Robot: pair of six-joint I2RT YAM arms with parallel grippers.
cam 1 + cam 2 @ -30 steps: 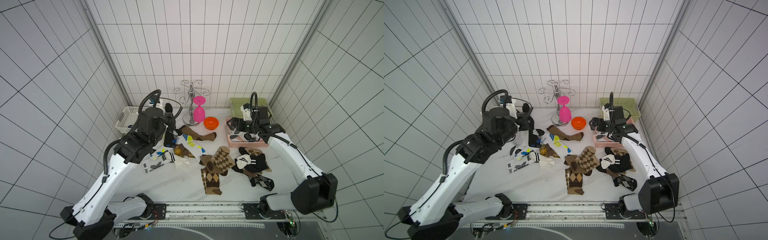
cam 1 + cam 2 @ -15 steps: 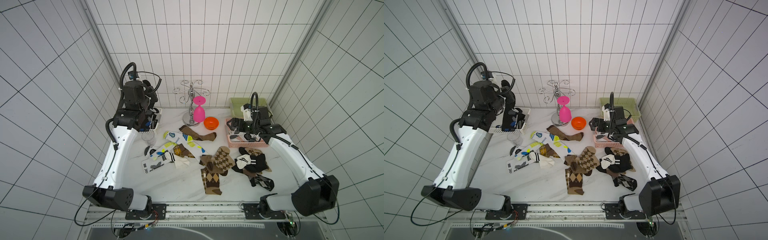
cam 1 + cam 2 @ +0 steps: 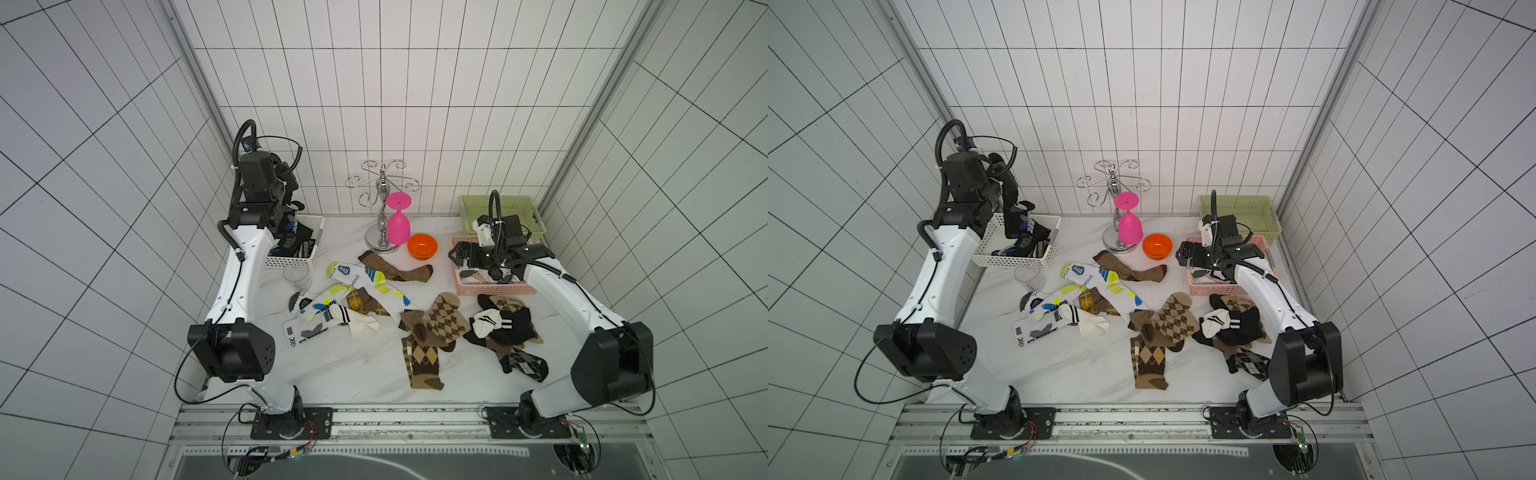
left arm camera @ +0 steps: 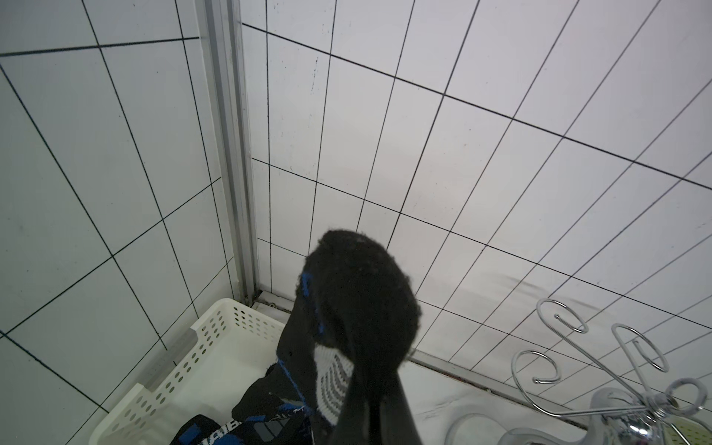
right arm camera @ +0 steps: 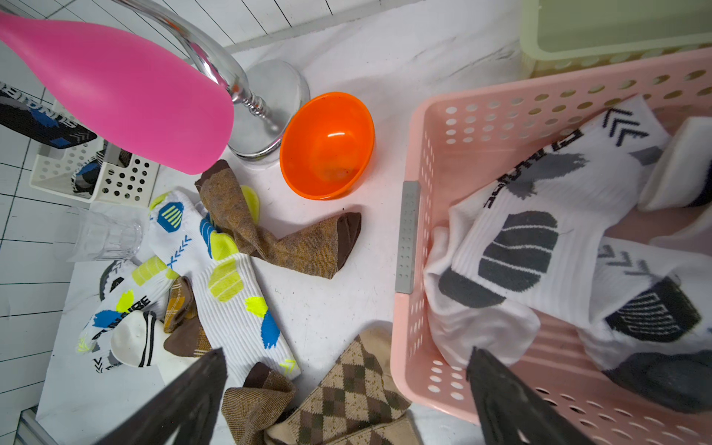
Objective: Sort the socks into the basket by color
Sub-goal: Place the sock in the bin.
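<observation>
My left gripper moves down toward the black socks in the white basket [image 3: 1032, 240] [image 4: 256, 428] next and releases the black sock there, since the matching pile lies below it.
My left gripper [image 3: 1001, 176] is shut on a black sock with blue marks [image 4: 358, 308] that hangs over the white basket [image 3: 291, 262] at the back left. Its tail reaches down to other black socks [image 3: 1023, 245] lying in that basket. My right gripper [image 5: 346, 400] is open and holds nothing. It hovers over the left rim of the pink basket [image 5: 424, 154], which holds white socks [image 5: 531, 215]. Loose on the table lie white socks with yellow-blue prints [image 3: 365, 278], brown socks [image 3: 436, 324] and a black-and-white heap [image 3: 507, 328].
A green basket [image 3: 498, 203] stands behind the pink one. A metal rack [image 3: 380, 216] carries an upside-down pink goblet [image 3: 397, 224], with an orange bowl [image 3: 422, 246] beside it. A clear glass [image 3: 297, 276] stands in front of the white basket.
My left arm has swung from the middle of the table to the back left corner, lifting the black sock over the white basket. The right arm has shifted slightly to the left.
</observation>
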